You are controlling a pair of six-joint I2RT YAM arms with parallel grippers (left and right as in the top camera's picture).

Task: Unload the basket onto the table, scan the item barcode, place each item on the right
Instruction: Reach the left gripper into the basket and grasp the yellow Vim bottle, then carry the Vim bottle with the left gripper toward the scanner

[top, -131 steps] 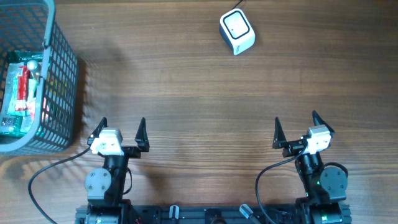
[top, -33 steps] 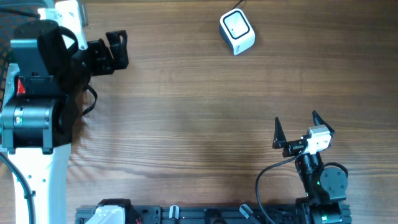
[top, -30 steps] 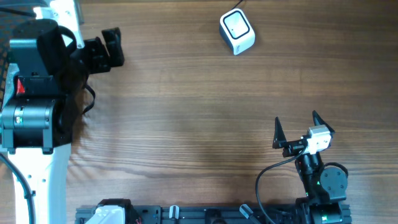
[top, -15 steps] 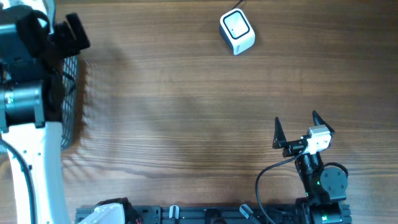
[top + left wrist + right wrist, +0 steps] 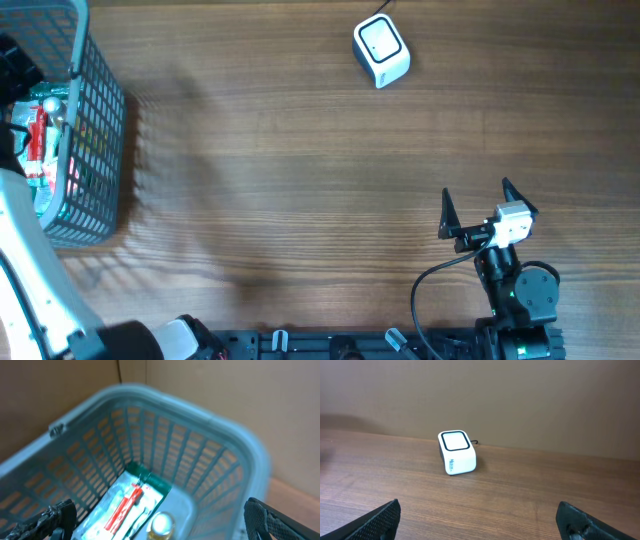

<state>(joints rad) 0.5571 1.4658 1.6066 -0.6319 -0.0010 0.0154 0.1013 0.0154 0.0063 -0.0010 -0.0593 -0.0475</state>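
Observation:
I should tilt my left gripper down next and lower it into the basket to close around the bottle's yellow body, because the bottle (image 5: 161,523) is uncovered beside the packet (image 5: 131,505).
A grey mesh basket (image 5: 97,150) stands at the table's left edge. Inside lies a green packet with a red sachet on it, and beside it a bottle with a pale round cap (image 5: 51,103). In the left wrist view my left gripper (image 5: 157,510) hangs open above the basket (image 5: 220,425), looking down on the packet (image 5: 131,505) and the cap (image 5: 161,524), touching neither. The white barcode scanner (image 5: 381,51) sits at the table's far side. My right gripper (image 5: 477,195) rests open and empty near the front right, facing the scanner (image 5: 456,452).
The left arm's white link (image 5: 25,260) runs along the left edge of the overhead view, in front of the basket. A thin cable leaves the scanner's back. Bare wooden tabletop (image 5: 300,200) stretches between basket, scanner and right arm.
The left arm has swung left from over the table to above the basket, partly covering it in the overhead view. The right arm has not moved.

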